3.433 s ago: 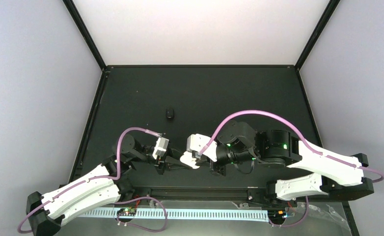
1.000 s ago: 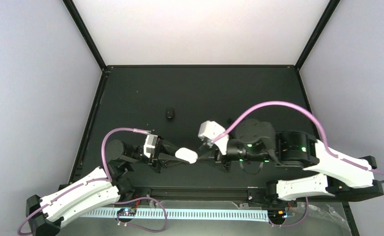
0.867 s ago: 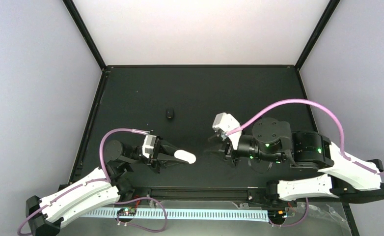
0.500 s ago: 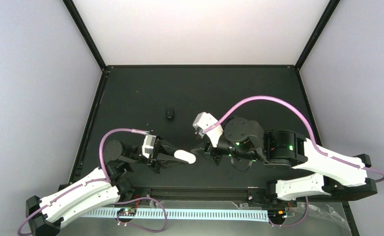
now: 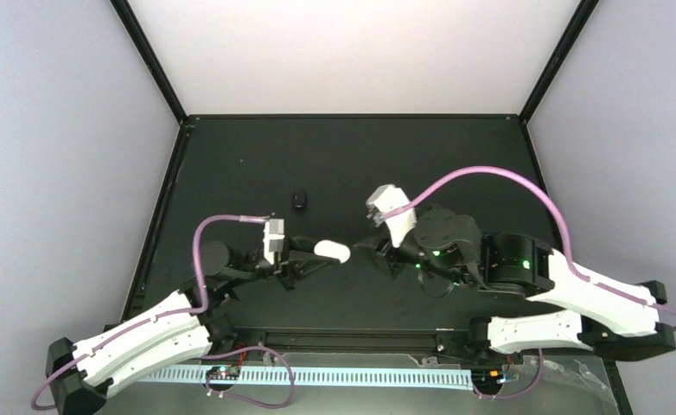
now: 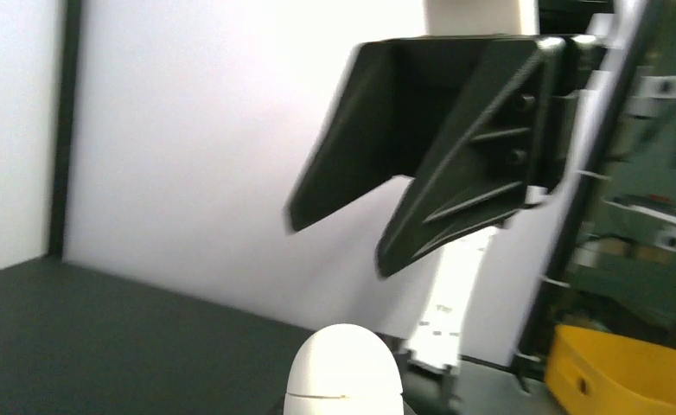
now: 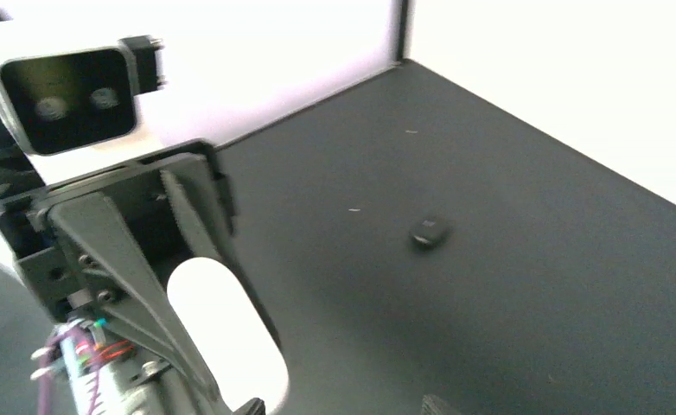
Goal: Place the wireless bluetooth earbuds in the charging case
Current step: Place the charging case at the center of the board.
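The left gripper swings outward next, tilts its fingers downward and lowers the case onto the tabletop, as clear table lies outward of the raised charging case.
My left gripper (image 5: 315, 256) is shut on the white charging case (image 5: 332, 252) and holds it above the table, rounded end pointing right. The lid seam shows on the case (image 6: 345, 372) and it looks closed. My right gripper (image 5: 366, 246) faces that end from the right, a small gap away. It is open, and its black fingers (image 6: 455, 164) spread above the case. In the right wrist view the case (image 7: 226, 333) lies between the left arm's fingers (image 7: 118, 251), beside my right gripper (image 7: 343, 406). One small black box (image 5: 298, 201) lies on the table beyond.
The black table (image 5: 455, 164) is walled by white panels on three sides. A rail with a perforated strip (image 5: 317, 376) runs along the near edge. A yellow bin (image 6: 628, 372) shows beyond the table in the left wrist view.
My left gripper has carried the case up and to the right. The right gripper swung away, came back toward the case end, and its jaws have widened.
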Controlling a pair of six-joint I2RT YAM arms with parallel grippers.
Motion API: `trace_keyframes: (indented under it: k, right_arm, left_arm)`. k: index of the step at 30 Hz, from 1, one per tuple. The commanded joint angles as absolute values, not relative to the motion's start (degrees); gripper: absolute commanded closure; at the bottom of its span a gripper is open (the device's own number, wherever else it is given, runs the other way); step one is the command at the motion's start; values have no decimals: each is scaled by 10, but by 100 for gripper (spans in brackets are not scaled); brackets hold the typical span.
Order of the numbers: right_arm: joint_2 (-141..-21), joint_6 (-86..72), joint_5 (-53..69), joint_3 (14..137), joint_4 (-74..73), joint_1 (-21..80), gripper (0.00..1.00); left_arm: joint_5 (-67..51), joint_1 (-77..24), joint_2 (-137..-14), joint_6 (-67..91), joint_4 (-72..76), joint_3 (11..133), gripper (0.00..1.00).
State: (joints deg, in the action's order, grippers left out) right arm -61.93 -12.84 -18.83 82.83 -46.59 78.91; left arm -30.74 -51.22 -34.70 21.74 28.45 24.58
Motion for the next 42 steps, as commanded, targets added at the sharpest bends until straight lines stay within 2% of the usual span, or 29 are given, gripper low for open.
trace_keyframes:
  k: [1,5,14,19,33,35,42]
  right_arm:
    - [-529,-186,-296,754,-448,720,53]
    - [-485,-209,-247,663,-415,655,51]
    - [-452,-234,-240,562,-384,648,50]
    - [-435,-243,-241,544,-386,647,50]
    - [-396,-235,-265,551,-415,646,49]
    - [-395,-232,-269,556,-421,646,48]
    - [-386,-228,-283,566,-433,646,47]
  left_arm:
    - [-126,-501,-430,234,228,282,98]
    - [-125,-447,-585,284,187,356,98]
    - [-176,-345,-964,379,155,584,98]
    - [-181,-311,-1112,426,89,720,98]
    - [-98,-301,-1237,429,8,823,98]
    - [-92,-302,-1242,428,1,823,94]
    - [-88,-301,-1240,421,-15,810,68]
